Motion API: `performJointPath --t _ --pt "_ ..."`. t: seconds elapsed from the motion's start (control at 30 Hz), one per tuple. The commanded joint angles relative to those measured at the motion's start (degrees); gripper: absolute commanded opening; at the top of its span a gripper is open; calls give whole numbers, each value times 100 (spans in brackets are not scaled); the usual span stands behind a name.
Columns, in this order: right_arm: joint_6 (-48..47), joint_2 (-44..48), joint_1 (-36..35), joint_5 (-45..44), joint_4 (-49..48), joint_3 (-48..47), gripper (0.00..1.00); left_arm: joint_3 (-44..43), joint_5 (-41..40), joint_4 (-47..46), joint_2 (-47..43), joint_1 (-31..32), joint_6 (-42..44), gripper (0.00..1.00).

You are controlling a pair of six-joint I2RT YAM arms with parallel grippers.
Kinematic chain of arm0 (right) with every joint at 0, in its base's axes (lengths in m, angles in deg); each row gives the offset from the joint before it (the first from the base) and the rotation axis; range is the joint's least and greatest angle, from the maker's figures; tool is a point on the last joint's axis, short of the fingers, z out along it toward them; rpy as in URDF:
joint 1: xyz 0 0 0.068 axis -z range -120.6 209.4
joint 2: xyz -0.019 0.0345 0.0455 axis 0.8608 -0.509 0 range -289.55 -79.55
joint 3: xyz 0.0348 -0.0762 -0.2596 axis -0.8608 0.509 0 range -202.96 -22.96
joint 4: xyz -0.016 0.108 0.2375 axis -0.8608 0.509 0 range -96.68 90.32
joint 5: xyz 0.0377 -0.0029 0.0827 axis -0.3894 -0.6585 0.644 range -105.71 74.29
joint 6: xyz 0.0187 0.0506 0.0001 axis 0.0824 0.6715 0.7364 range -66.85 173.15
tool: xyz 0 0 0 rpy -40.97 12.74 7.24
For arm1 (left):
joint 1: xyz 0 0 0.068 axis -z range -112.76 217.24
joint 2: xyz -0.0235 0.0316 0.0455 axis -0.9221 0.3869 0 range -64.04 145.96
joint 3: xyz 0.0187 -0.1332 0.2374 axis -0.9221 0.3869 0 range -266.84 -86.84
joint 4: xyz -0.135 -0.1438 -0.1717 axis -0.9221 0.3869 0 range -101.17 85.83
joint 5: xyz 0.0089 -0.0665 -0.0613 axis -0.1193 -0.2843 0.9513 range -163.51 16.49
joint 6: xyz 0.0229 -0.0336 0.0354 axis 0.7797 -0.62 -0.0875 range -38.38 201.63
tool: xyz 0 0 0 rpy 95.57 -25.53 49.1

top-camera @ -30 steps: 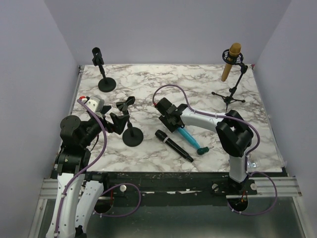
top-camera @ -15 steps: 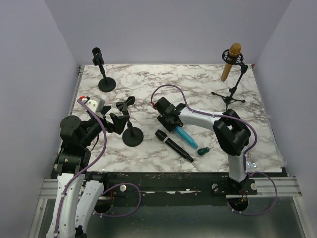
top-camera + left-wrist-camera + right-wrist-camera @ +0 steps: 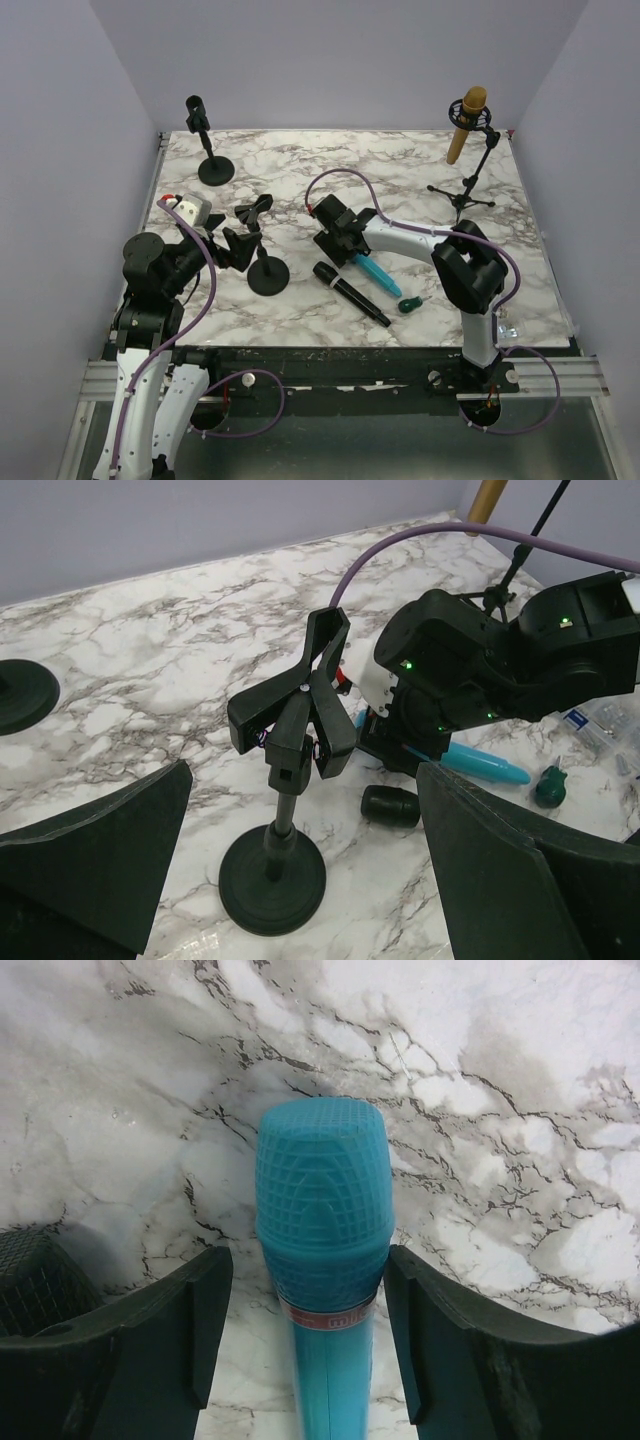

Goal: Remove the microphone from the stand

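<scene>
My left gripper turns and tilts toward the stand's empty clip [image 3: 252, 209] [image 3: 296, 716] next, bringing the open fingers around it, since the clip sits raised on top of its post.
A blue microphone [image 3: 375, 272] lies flat on the marble table. My right gripper [image 3: 350, 250] is open over its head. In the right wrist view the blue microphone [image 3: 322, 1190] lies between the open fingers [image 3: 205, 1310], with a clear gap on the left side. A black desk stand [image 3: 266, 272] with an empty clip [image 3: 254, 211] stands left of centre. My left gripper [image 3: 235, 247] is open beside it. In the left wrist view the stand [image 3: 275, 865] and its clip [image 3: 300, 705] are between and beyond the wide-open left gripper [image 3: 300, 780].
A black microphone [image 3: 350, 293] lies near the front, its head showing in both wrist views [image 3: 390, 805] [image 3: 30, 1280]. A small green object [image 3: 408, 305] lies right of it. An empty black clip sits on a round-base stand [image 3: 213, 168] at the far left. A gold microphone [image 3: 466, 125] sits on a tripod stand at the far right.
The right gripper has shifted slightly up and left, and the blue microphone slid with it away from the green object. The left arm has not moved.
</scene>
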Motion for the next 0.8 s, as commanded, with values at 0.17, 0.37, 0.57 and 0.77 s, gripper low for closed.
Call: performJointPath --t 0.17,0.37,0.57,0.77 --pt "121 143 -2 133 -79 36 73 67 -195 -53 -100 29 35 99" --pt "414 282 -3 -199 29 -199 80 148 -198 -166 -147 26 3 98" --pt "535 753 -2 -60 73 -260 82 191 3 -342 -280 26 -262 98" --pt "707 1645 -2 -158 -107 63 86 2 -69 63 -436 26 -951 98"
